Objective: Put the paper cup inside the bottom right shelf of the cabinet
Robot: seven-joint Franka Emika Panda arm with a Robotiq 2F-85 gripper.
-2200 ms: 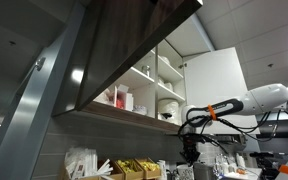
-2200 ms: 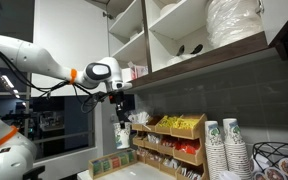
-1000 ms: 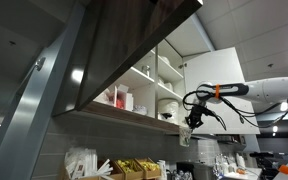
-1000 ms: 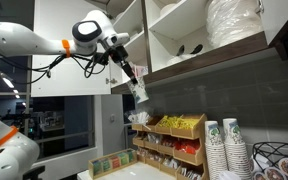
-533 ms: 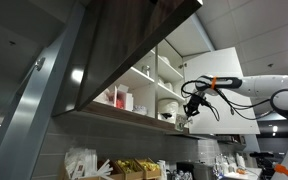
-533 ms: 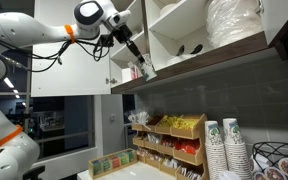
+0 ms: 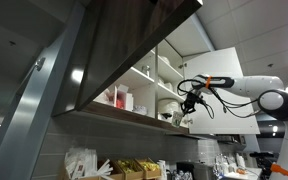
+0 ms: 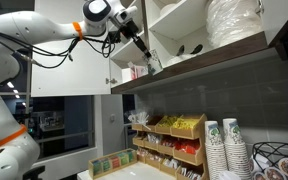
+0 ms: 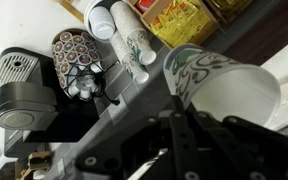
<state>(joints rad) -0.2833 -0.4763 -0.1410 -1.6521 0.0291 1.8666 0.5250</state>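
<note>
Next, the gripper lifts the cup clear of the dark edge, carries it outward and releases it on the cabinet's open bottom shelf (image 8: 187,55), which lies outward of the gripper.
My gripper (image 8: 144,50) is shut on the paper cup (image 8: 152,63), a white cup with a green pattern. It holds the cup tilted at the open front of the cabinet (image 7: 134,40), just above its dark bottom edge, at the level of the bottom shelf (image 8: 187,55). In an exterior view the cup (image 7: 184,119) hangs under the gripper (image 7: 187,106) beside the white door (image 7: 216,75). In the wrist view the cup (image 9: 219,80) sits between the dark fingers (image 9: 174,125) of the gripper (image 9: 184,112), mouth outward.
A stack of white bowls (image 8: 234,20) fills the compartment further along, and small dark items (image 8: 189,48) lie on the bottom shelf. Below, the counter holds cup stacks (image 8: 224,148), snack boxes (image 8: 174,135) and a pod carousel (image 9: 74,55).
The arm has risen from near the counter up to the cabinet with the cup in its grip, and has moved in toward the bottom shelf opening.
</note>
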